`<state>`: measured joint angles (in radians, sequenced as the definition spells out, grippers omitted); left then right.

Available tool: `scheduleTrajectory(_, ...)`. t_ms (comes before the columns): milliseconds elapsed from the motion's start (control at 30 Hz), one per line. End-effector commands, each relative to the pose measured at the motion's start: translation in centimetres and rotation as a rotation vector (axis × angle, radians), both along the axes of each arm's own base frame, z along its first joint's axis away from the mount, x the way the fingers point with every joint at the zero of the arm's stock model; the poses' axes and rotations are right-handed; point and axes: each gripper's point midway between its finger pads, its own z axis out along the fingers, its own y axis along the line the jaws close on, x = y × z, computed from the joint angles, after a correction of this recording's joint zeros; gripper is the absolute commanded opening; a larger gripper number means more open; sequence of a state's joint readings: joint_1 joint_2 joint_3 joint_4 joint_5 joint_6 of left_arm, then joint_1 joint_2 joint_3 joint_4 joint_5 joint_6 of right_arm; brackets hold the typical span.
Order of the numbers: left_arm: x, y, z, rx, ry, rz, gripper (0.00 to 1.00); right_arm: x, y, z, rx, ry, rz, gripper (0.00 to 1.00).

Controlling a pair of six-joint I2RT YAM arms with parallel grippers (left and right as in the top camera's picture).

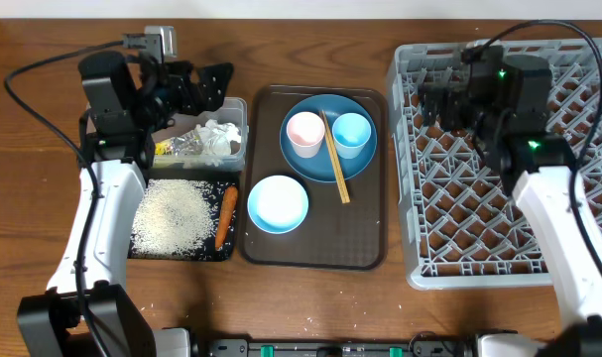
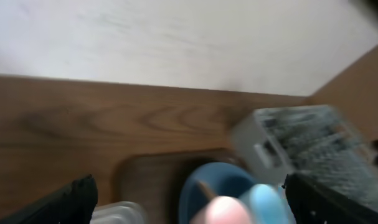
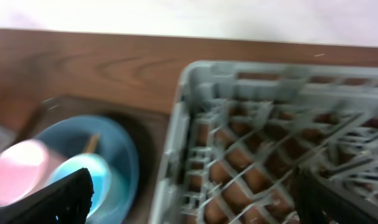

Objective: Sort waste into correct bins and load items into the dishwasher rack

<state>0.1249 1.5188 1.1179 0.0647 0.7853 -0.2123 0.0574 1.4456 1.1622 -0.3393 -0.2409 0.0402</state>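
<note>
My left gripper is to move next from the clear tub down onto the white-pink cup's tub-side rim (image 1: 290,133) (image 2: 209,212) on the blue plate, because chopsticks crowd the cup's other side.
My left gripper (image 1: 203,87) hangs open and empty over the back of the clear tub (image 1: 239,111), which holds crumpled white paper (image 1: 217,137) and a wrapper. Rice (image 1: 172,216) and an orange carrot (image 1: 226,216) lie in the black tray (image 1: 186,253). The blue plate (image 1: 328,164) carries a white-pink cup (image 1: 304,132), a light blue cup (image 1: 351,132) and chopsticks (image 1: 336,164); a pale blue bowl (image 1: 277,203) sits beside it. My right gripper (image 1: 434,102) is open and empty above the grey rack's (image 1: 479,258) back left part. Both wrist views are blurred.
The plate, cups and bowl rest on a dark brown serving tray (image 1: 315,248) between the bins and the rack. A few rice grains lie on the wooden table (image 1: 281,317) near the front edge. A pale wall stands behind the table.
</note>
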Motion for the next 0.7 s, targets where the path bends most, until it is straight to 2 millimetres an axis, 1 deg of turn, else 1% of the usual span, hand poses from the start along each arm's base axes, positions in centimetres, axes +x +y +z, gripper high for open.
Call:
scheduleTrajectory(0, -2.0, -3.5, 1.7, -0.215, 0.101, -0.159, 0.98, -2.1, 1.2, 4.5, 0.079, -0.078, 0.082, 0.99)
scheduleTrajectory(100, -5.5, -6.8, 3.0, -0.361, 0.196, -0.388, 0.98, -4.3, 1.7, 5.4, 0.133, -0.044, 0.088, 0.99)
scheduleTrajectory(133, -6.7, -7.6, 3.5, -0.384, 0.202, -0.468, 0.98, -4.9, 1.6, 5.5, 0.133, -0.033, 0.086, 0.99)
scheduleTrajectory(200, -7.9, -8.6, 3.9, -0.414, 0.227, -0.541, 0.98, -5.9, 1.6, 5.4, 0.132, -0.007, 0.084, 0.99)
scheduleTrajectory(300, -8.6, -9.6, 3.5, -0.464, 0.336, -0.545, 0.98, -7.5, 1.6, 4.7, 0.133, 0.053, 0.082, 0.99)
scheduleTrajectory(400, -8.7, -10.3, 2.7, -0.456, 0.372, -0.528, 0.98, -8.4, 1.5, 3.9, 0.136, 0.103, 0.077, 0.99)
scheduleTrajectory(567, -7.5, -10.9, 0.1, -0.399, 0.451, -0.374, 0.98, -9.6, 1.5, 2.6, 0.141, 0.182, 0.067, 0.99)
scheduleTrajectory(667, -7.7, -11.9, -1.4, -0.361, 0.502, -0.327, 0.98, -10.2, 1.5, 2.0, 0.141, 0.218, 0.064, 0.99)
